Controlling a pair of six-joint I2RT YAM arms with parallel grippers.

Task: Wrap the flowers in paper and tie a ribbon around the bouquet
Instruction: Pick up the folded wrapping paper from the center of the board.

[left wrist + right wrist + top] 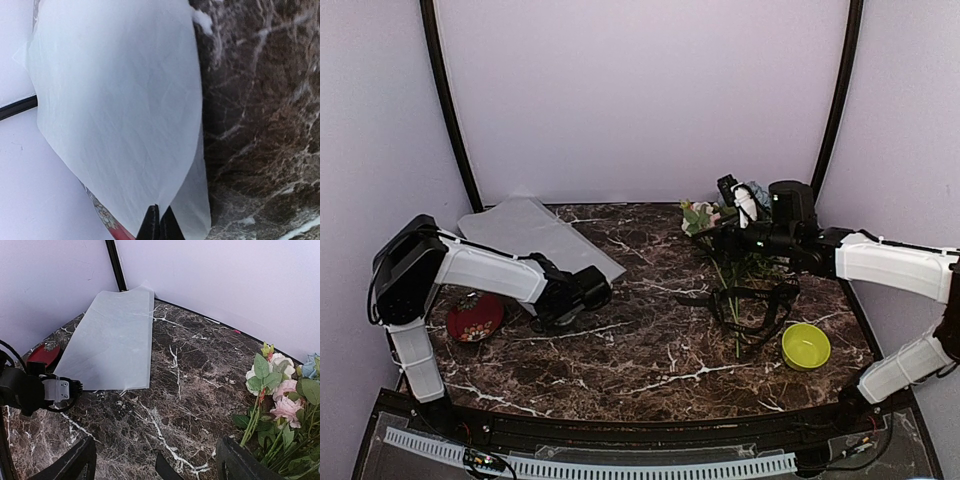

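Observation:
I should move my right gripper from the blooms to the left in the top view, onto the paper's opposite corner [620, 271] [147, 385], because my left gripper is pinching the near corner.
The paper [535, 232], a frosted white sheet, lies at the back left of the marble table [650, 340]. My left gripper [565, 300] is at its near corner. In the left wrist view the left gripper [160, 220] is shut, with the paper [115, 100] pinched by its edge between the fingertips and bowed upward. The flowers [705, 215] lie at the right, stems toward me, with the black ribbon [765, 300] looped across the stems. My right gripper [725, 225] hovers open beside the blooms. The right gripper [155, 462] holds nothing, and the flowers [277, 385] sit just right of its right finger.
A red patterned bowl [475, 318] sits under the left arm, close to the paper's near corner. A yellow-green bowl [806, 345] stands at the right front, near the stem ends. Curved white walls with black poles [450, 110] close off the back.

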